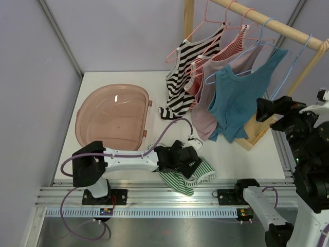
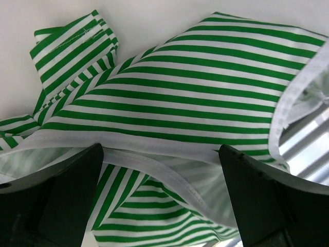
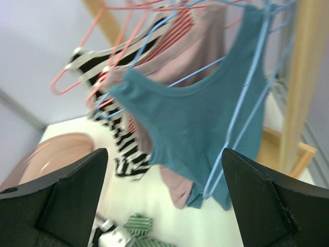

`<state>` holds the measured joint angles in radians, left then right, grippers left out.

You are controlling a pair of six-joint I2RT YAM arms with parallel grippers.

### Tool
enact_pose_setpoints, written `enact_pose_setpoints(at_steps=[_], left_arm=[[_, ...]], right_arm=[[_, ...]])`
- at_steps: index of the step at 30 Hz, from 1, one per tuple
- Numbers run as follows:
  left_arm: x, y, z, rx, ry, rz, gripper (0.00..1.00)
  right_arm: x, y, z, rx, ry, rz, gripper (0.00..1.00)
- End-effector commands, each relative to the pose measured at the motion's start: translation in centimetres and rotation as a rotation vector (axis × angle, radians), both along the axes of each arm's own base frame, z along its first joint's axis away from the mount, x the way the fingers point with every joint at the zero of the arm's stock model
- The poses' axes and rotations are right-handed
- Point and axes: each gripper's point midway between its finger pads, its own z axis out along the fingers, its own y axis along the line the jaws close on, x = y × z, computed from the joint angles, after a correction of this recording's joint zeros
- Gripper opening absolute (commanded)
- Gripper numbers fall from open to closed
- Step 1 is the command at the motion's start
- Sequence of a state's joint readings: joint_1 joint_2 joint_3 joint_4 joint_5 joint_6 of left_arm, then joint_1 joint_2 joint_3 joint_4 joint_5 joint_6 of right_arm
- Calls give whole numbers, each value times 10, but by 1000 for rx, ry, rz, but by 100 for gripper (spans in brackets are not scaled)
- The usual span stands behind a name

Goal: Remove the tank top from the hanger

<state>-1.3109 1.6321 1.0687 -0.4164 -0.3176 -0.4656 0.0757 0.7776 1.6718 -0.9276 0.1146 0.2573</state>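
The left gripper moves down onto the white trim of the striped tank top next and closes its fingers, since that cloth lies directly below and between them.
A teal tank top (image 1: 241, 98) hangs on a blue hanger (image 1: 290, 56) at the near end of the wooden rail (image 1: 267, 21). In the right wrist view the teal top (image 3: 205, 118) fills the middle, an empty blue hanger (image 3: 257, 92) running down its right side. My right gripper (image 1: 264, 109) (image 3: 164, 154) is open and empty, just right of the teal top and not touching it. A green-and-white striped tank top (image 1: 198, 177) (image 2: 195, 87) lies crumpled at the table's near edge. My left gripper (image 1: 186, 159) (image 2: 159, 154) is open right over it, with cloth lying between the fingers.
Behind the teal top hang a mauve top (image 1: 205, 103), a red-striped top (image 1: 226, 49) and a black-and-white striped top (image 1: 180, 82) on pink hangers. A pink plastic basin (image 1: 113, 116) sits at the table's left. The rack's wooden foot (image 1: 257, 136) lies at the right.
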Motion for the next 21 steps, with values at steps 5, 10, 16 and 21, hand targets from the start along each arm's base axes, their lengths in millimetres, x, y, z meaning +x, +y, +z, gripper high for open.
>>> enact_pose_setpoints(at_steps=[5, 10, 16, 21], left_arm=[[4, -16, -47, -13, 11, 52, 99], [-10, -13, -81, 6, 93, 51, 80], [-7, -9, -72, 3, 74, 70, 6], [3, -10, -21, -56, 6, 80, 0]], right_arm=[[-28, 50, -2, 8, -48, 296, 99], [-44, 62, 5, 8, -81, 373, 99], [-52, 60, 5, -4, -91, 372, 99], [-58, 57, 5, -17, -101, 358, 99]])
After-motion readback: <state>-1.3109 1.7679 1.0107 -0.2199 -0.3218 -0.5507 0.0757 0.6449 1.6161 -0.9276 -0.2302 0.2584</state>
